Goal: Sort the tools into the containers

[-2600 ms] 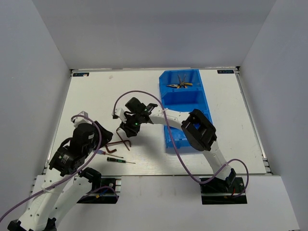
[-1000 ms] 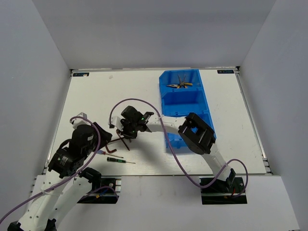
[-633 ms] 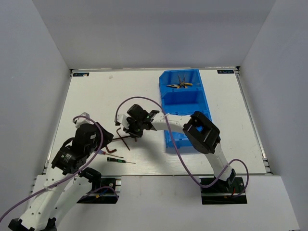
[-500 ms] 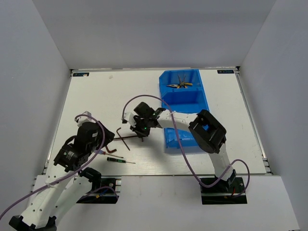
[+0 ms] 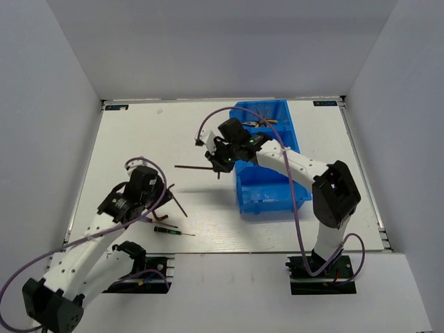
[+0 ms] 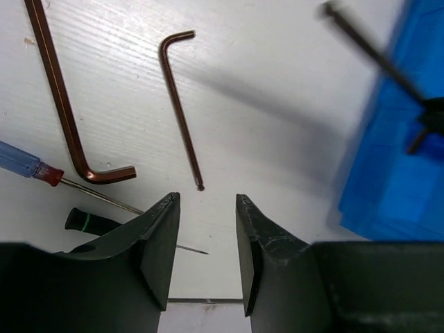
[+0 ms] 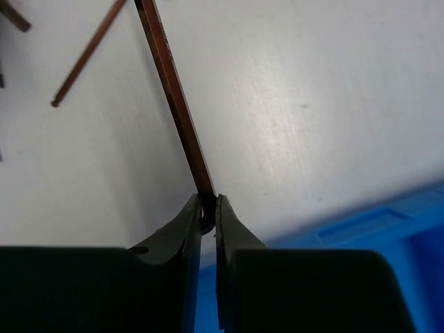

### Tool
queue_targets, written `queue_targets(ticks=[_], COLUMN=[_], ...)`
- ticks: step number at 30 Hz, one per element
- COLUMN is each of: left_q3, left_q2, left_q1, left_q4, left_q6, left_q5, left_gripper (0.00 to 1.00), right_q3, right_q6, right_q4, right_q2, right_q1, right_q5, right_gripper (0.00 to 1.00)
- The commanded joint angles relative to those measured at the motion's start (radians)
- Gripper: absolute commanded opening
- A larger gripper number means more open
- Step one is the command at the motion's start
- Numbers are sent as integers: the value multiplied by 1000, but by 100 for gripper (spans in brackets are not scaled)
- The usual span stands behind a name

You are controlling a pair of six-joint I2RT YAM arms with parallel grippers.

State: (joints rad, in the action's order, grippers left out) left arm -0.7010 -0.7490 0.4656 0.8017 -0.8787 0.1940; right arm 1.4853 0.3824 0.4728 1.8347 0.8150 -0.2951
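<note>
Next, my right gripper needs to go to the right in the top view, over the blue bin's middle section (image 5: 288, 142), to release the hex key, since pliers occupy the far one.
My right gripper (image 5: 223, 162) is shut on the short end of a dark brown hex key (image 5: 194, 166) and holds it level above the table, just left of the blue bin (image 5: 270, 207). The wrist view shows the key (image 7: 173, 97) pinched in the right gripper (image 7: 208, 205), with the bin (image 7: 333, 232) below. My left gripper (image 6: 205, 199) is open and empty over the table. Before it lie a long hex key (image 6: 61, 114), a smaller hex key (image 6: 180, 118), a blue-handled screwdriver (image 6: 21, 161) and a black-handled screwdriver (image 6: 90, 220). Two pliers (image 5: 260, 123) lie in the far compartment.
The bin stands right of centre, its three compartments in a row from far to near. Its left wall shows at the right of the left wrist view (image 6: 395, 173). The table's near edge (image 5: 229, 251) runs just in front of the screwdrivers. White walls enclose the table.
My right gripper has lifted a hex key off the table and carried it up and to the right, to the bin's left wall. My left arm has lowered over the remaining tools.
</note>
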Motion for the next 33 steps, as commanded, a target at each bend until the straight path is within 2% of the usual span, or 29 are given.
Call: queue_targets(ticks=[1, 5, 11, 14, 19, 23, 25, 26, 27, 28, 31, 33], left_q3=[8, 8, 8, -3, -46, -46, -46, -46, -55, -55, -64, -64], left_q2=[-111, -255, -391, -460, -575, -586, -599, -608, -630, -641, -673, -685], left_q1=[-4, -4, -4, -4, 18, 18, 18, 18, 18, 18, 18, 18], left_q4=[-22, -104, -222, -231, -188, -188, -199, -199, -199, -199, -199, -199], left_q6=[-2, -14, -14, -3, 6, 6, 6, 6, 6, 6, 6, 6], left_q5=[-15, -37, -59, -59, -27, 2, 13, 13, 13, 13, 22, 33], left_gripper=[48, 53, 54, 54, 54, 54, 54, 54, 54, 54, 54, 53], right_q3=[44, 4, -19, -16, 15, -3, 6, 19, 44, 53, 75, 76], right_q6=[65, 160, 312, 395, 518, 538, 541, 546, 549, 546, 523, 491], right_q4=[36, 56, 75, 130, 277, 259, 251, 256, 279, 289, 313, 305], right_q2=[-54, -98, -153, -152, -120, -100, -78, -69, -52, -43, -57, -86], right_q1=[-86, -218, -390, -430, -476, -500, -507, -508, -516, -516, -525, -539], right_q5=[103, 126, 100, 87, -24, -38, -29, -27, -24, -18, -21, -47], right_gripper=[0, 0, 0, 0, 0, 0, 9, 20, 44, 51, 70, 70])
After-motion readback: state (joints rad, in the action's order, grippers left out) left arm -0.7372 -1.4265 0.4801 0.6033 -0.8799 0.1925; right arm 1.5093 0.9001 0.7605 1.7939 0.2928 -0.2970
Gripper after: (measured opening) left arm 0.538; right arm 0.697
